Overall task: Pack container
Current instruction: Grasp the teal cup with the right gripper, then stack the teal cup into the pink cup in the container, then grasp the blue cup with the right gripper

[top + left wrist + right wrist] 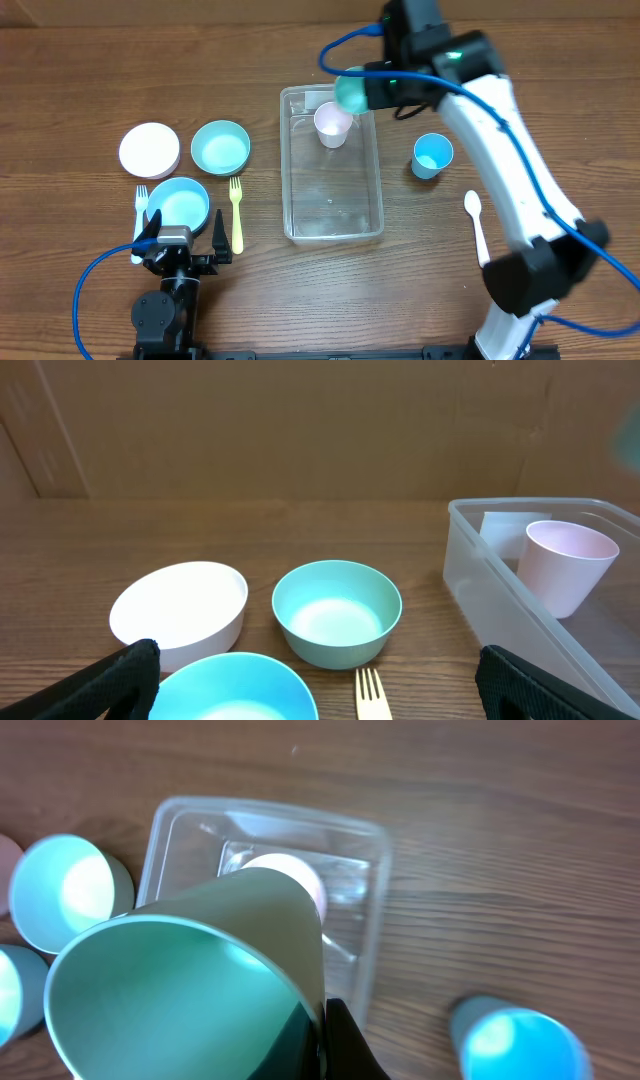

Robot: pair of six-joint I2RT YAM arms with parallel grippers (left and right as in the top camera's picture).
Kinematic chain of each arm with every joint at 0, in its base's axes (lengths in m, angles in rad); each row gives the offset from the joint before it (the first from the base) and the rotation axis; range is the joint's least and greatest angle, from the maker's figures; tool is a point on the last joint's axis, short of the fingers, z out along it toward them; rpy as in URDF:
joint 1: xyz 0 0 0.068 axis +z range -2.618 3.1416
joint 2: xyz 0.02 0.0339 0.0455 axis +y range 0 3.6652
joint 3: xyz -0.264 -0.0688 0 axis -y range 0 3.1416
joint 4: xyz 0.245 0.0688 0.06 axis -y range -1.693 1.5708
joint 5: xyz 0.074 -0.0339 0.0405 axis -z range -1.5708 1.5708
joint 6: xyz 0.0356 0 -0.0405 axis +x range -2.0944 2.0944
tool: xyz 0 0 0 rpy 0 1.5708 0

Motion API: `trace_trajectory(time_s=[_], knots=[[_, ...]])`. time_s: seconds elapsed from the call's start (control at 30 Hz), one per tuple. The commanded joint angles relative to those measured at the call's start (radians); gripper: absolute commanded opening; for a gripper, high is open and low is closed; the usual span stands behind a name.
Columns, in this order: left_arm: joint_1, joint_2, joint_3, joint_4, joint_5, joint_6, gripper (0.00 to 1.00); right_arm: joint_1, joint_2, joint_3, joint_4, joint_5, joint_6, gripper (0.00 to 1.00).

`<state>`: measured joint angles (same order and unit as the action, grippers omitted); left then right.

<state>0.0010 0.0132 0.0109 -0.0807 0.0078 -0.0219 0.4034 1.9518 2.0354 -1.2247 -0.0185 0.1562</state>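
Note:
The robot's right hand will go left in the overhead view until it is over the pink cup, and then lower the green cup into the pink cup's opening (333,118) (291,873).
The clear plastic container (333,218) lies in the middle of the table with a pink cup (333,123) upright at its far end. It also shows in the left wrist view (500,595) and the right wrist view (372,910). My right gripper (372,88) is shut on the rim of a green cup (351,93), held tilted above the container's far end beside the pink cup. In the right wrist view the fingers (325,1035) pinch the green cup's wall (190,990). My left gripper (178,250) is open and empty at the front left.
A white bowl (149,148), a green bowl (220,146) and a blue bowl (179,203) sit left of the container. A yellow fork (236,212) and a white fork (141,205) lie by them. A blue cup (432,155) and a white spoon (476,225) lie to the right.

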Motion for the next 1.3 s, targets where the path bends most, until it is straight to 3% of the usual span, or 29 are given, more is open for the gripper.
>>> trace_trajectory(time_s=[0.0, 0.2, 0.23, 0.27, 0.3, 0.37, 0.4, 0.6, 0.8, 0.93, 1.27], knots=[[0.006, -0.008, -0.005, 0.003, 0.011, 0.019, 1.0, 0.021, 0.071, 0.013, 0.031, 0.024, 0.027, 0.04], [0.006, -0.008, -0.005, 0.003, 0.011, 0.019, 1.0, 0.021, 0.147, 0.013, 0.08, 0.024, 0.027, 0.04], [0.006, -0.008, -0.005, 0.003, 0.011, 0.019, 1.0, 0.021, 0.147, 0.013, 0.079, 0.024, 0.027, 0.07], [0.006, -0.008, -0.005, 0.003, 0.011, 0.019, 1.0, 0.021, 0.147, 0.013, 0.079, 0.024, 0.027, 0.25], [0.006, -0.008, -0.005, 0.003, 0.011, 0.019, 1.0, 0.021, 0.147, 0.013, 0.079, 0.024, 0.027, 0.54], [0.006, -0.008, -0.005, 0.003, 0.011, 0.019, 1.0, 0.021, 0.147, 0.013, 0.083, 0.024, 0.026, 0.78], [0.006, -0.008, -0.005, 0.003, 0.011, 0.019, 1.0, 0.021, 0.146, 0.019, 0.079, 0.024, 0.026, 0.82], [0.006, -0.008, -0.005, 0.003, 0.011, 0.019, 1.0, -0.039, 0.076, 0.147, -0.126, 0.186, 0.152, 0.82], [0.006, -0.008, -0.005, 0.003, 0.011, 0.019, 1.0, -0.314, 0.035, 0.111, -0.365, 0.155, 0.146, 0.8], [0.006, -0.008, -0.005, 0.003, 0.011, 0.019, 1.0, -0.415, 0.035, 0.012, -0.326, 0.012, 0.052, 0.8], [0.006, -0.008, -0.005, 0.003, 0.011, 0.019, 1.0, -0.385, 0.036, -0.417, -0.014, -0.061, -0.008, 0.79]])
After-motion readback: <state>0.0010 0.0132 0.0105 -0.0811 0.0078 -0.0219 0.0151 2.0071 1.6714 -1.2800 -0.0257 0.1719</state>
